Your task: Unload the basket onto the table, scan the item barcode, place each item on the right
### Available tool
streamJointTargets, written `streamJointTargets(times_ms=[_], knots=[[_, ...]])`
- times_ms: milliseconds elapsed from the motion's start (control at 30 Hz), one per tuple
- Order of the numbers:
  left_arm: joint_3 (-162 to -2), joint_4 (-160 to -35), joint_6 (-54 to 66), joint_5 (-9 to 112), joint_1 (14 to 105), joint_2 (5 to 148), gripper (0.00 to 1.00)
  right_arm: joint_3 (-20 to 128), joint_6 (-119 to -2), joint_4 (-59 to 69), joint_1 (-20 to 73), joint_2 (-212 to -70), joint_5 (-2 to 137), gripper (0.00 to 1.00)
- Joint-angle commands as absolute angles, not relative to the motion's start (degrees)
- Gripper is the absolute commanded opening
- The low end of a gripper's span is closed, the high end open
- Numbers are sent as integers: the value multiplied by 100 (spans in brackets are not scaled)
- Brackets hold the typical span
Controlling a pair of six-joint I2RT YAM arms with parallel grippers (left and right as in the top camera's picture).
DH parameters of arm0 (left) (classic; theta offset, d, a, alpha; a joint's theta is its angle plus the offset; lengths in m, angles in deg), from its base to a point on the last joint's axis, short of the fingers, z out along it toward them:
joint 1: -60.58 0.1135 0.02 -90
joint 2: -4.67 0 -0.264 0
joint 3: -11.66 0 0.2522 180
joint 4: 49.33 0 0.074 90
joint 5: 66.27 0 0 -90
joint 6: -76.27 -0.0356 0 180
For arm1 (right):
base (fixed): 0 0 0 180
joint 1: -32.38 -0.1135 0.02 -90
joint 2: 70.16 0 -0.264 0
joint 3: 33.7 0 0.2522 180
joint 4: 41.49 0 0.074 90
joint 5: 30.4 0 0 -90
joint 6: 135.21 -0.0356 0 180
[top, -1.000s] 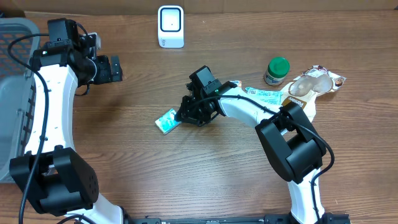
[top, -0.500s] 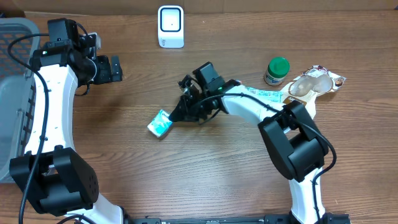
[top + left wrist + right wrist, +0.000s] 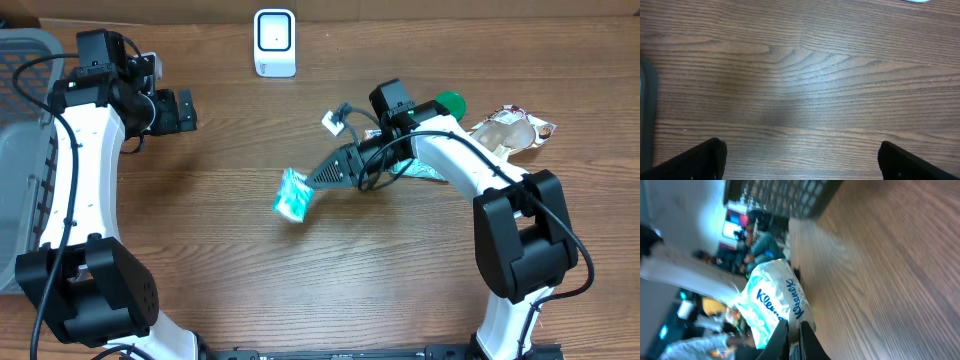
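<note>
The tissue pack is hanging above the middle of the table. My right gripper will tilt down next and lower it onto the wood there.
A small teal-and-white Kleenex tissue pack hangs above the middle of the wooden table, pinched at its edge by my right gripper, which is shut on it. The right wrist view shows the pack lifted off the wood with its seam clamped between the dark fingers. A white barcode scanner stands at the back edge of the table. My left gripper is open at the far left, over bare wood, with nothing between its fingertips.
A grey basket sits at the left edge. At the right lie a green-capped jar, a flat printed packet and a clear-wrapped snack.
My right gripper has closed on the tissue pack and lifted it off the table, and the arm has swung back to the right. The left arm has not moved.
</note>
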State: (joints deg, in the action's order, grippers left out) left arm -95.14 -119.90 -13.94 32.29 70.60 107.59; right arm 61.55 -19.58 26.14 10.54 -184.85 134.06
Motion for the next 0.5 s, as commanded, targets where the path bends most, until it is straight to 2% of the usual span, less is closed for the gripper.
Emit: streamJointTargets(times_ms=[0, 233, 467], knots=[[-9612, -11984, -1486, 3212, 7073, 10691, 99, 6155, -59, 2957, 1023, -18363, 13218, 4], [-9612, -11984, -1486, 3212, 7073, 10691, 99, 6155, 326, 2976, 1032, -18363, 12947, 4], [-9612, -11984, -1486, 3212, 7073, 10691, 99, 6155, -256, 2854, 1041, -18363, 12361, 4]])
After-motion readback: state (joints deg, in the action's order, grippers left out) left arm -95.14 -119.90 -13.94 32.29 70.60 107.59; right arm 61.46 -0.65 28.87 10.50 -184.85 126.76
